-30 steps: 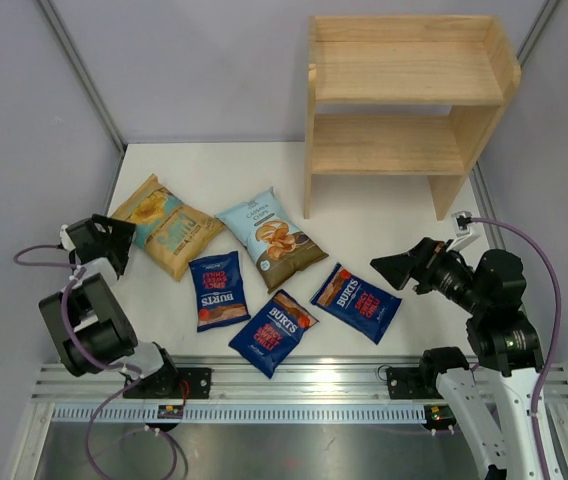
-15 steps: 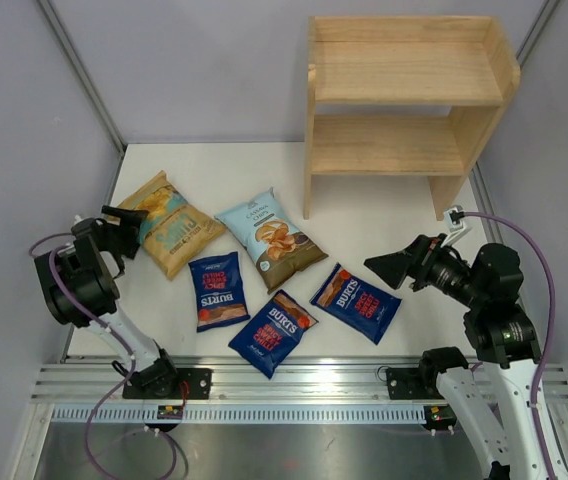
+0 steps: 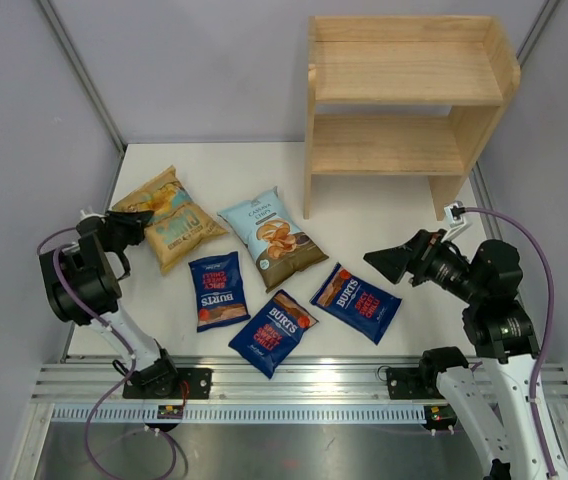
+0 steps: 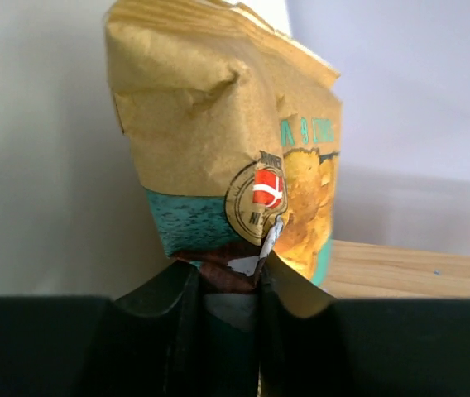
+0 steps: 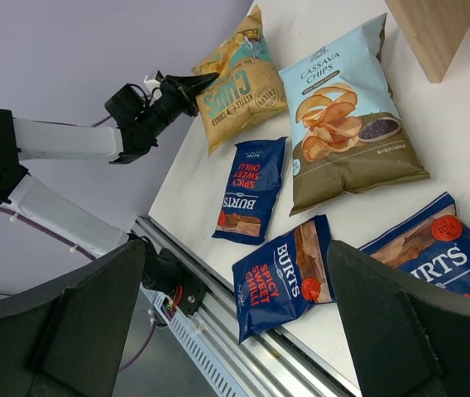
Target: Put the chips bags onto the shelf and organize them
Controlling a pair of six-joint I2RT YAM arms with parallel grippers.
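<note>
Next, my right gripper travels to the left in the top view onto the golden-yellow chips bag's near end, since my left gripper's hold leaves that end free.
My left gripper (image 3: 134, 218) (image 4: 228, 273) is shut on the near left edge seam of the golden-yellow chips bag (image 3: 174, 220) (image 4: 218, 124) (image 5: 239, 87), at the table's left side. The pale blue chips bag (image 3: 270, 238) (image 5: 347, 124) lies flat beside it. Three dark blue BURTS bags (image 3: 217, 290) (image 3: 273, 331) (image 3: 356, 302) lie nearer the front. My right gripper (image 3: 389, 262) (image 5: 237, 248) hangs open above the table, right of the bags, holding nothing. The wooden shelf (image 3: 404, 90) stands at the back right with both tiers bare.
Grey walls with a metal post (image 3: 79, 70) close in the left and back of the white table (image 3: 384, 215). The aluminium rail (image 3: 284, 385) carrying both arm bases runs along the front edge.
My left gripper reached the golden-yellow bag's edge and its jaws closed on the seam; the bag shifted slightly. The right gripper drifted a little left, still open.
</note>
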